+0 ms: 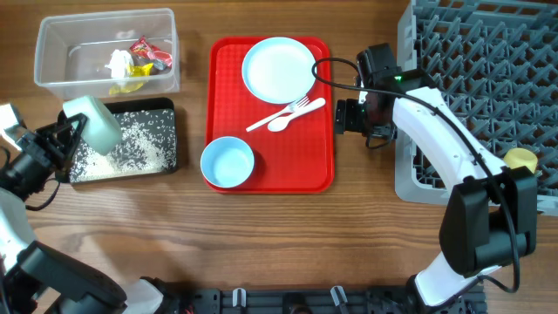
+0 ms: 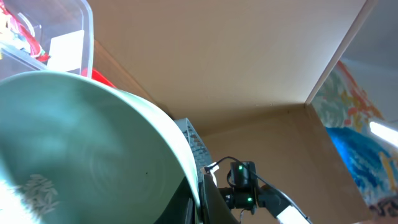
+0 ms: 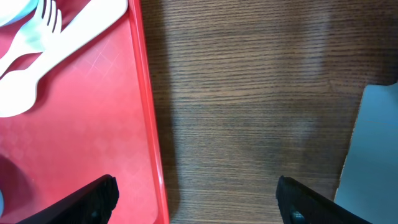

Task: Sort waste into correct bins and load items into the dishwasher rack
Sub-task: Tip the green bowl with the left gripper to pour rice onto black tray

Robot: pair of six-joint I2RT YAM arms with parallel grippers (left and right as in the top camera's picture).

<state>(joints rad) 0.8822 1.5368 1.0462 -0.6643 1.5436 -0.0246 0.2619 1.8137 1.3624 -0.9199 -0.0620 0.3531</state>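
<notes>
My left gripper turns the bowl upright next while it swings to the red tray's bare strip (image 1: 228,94) beside the plate. That strip lies to its right in the overhead view.
My left gripper (image 1: 68,131) is shut on the rim of a pale green bowl (image 1: 94,123), which is tipped over the black tray (image 1: 166,106) strewn with rice grains (image 1: 139,144). In the left wrist view the bowl (image 2: 81,149) fills the lower left of the frame, a few grains (image 2: 37,190) cling inside it, and the jaws (image 2: 200,205) pinch its rim. The clear tub (image 1: 52,74) holds red and yellow wrappers (image 1: 144,54) and a white tissue (image 1: 119,61). My right gripper (image 1: 347,115) is open and empty, straddling the red serving tray's right edge (image 3: 149,124). The dishwasher rack (image 1: 488,78) holds a yellow cup (image 1: 521,160).
On the red serving tray (image 1: 305,166) lie a round plate (image 1: 279,68), a white fork (image 1: 301,106) and spoon (image 1: 279,125), and a blue bowl (image 1: 227,162). The fork (image 3: 68,25) and spoon (image 3: 15,93) show in the right wrist view. The rack's corner (image 3: 373,149) is on the right.
</notes>
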